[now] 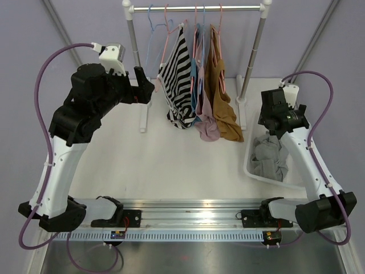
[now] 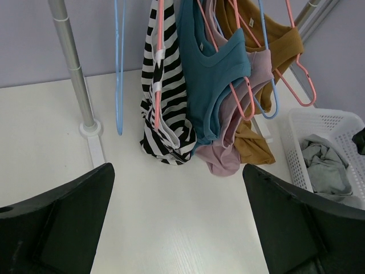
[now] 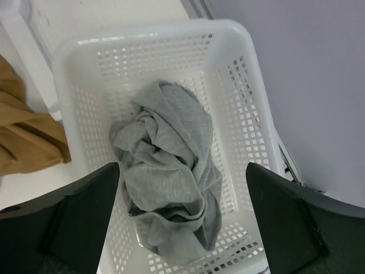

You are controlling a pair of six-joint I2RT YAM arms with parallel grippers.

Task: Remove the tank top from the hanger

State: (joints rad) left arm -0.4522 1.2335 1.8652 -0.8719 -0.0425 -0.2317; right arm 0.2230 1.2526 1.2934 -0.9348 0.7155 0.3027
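Observation:
I will move my left gripper outward and sideways onto the hanger's pink wire next, because the wire hangs outward of the gripper's fingers and to their right in the top view.
Several tank tops hang on hangers from the rack rail (image 1: pixel 197 8): a black-and-white striped one (image 1: pixel 179 80) on a pink hanger (image 2: pixel 158 68), then teal (image 2: pixel 202 74), pink (image 2: pixel 225 157) and mustard brown (image 1: pixel 222 97). My left gripper (image 1: pixel 147 85) is open and empty, just left of the striped top (image 2: pixel 165 114); in the left wrist view (image 2: pixel 178 168) its fingers frame bare table below the clothes. My right gripper (image 1: pixel 272 127) is open and empty above the white basket; in the right wrist view (image 3: pixel 182 165) it hovers over a grey garment (image 3: pixel 165 154).
The white basket (image 1: pixel 254 165) stands at the right table edge, its rim (image 3: pixel 148 31) in the right wrist view, holding the crumpled grey garment (image 1: pixel 271 157). An empty blue hanger (image 2: pixel 118 68) hangs left of the striped top. Rack posts (image 1: pixel 135 51) (image 1: pixel 254 57) stand on the table.

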